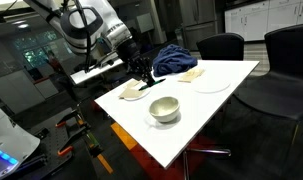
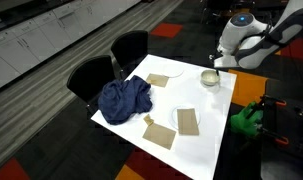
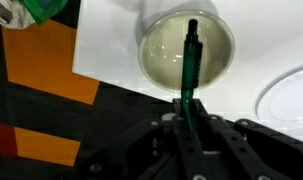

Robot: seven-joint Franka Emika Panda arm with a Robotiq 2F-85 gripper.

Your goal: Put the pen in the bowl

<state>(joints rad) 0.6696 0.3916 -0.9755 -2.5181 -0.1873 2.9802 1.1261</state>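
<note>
My gripper moves down toward the bowl's open inside below next and releases the pen (image 3: 190, 60) there, because its far end already points over the hollow.
In the wrist view my gripper (image 3: 186, 116) is shut on the pen (image 3: 190, 60), a thin dark-green stick that points away from the jaws. The pen's far end lies over the inside of the round cream bowl (image 3: 147, 55), which stands close to the table's edge. I cannot tell whether the tip touches the bowl. In both exterior views the gripper (image 1: 141, 72) (image 2: 219, 63) hangs close above the table near the bowl (image 1: 164, 108) (image 2: 210, 78). The pen is small but can be made out in exterior view 1, held in the gripper.
A blue cloth (image 1: 176, 58) (image 2: 124, 100) lies bunched at the chair side of the white table (image 1: 206, 115). A shallow dish (image 1: 134, 92) and a flat plate (image 1: 211, 83) lie near the bowl. A white rim (image 3: 291, 95) shows beside the bowl. Flat tan pieces (image 2: 187, 121) lie mid-table.
</note>
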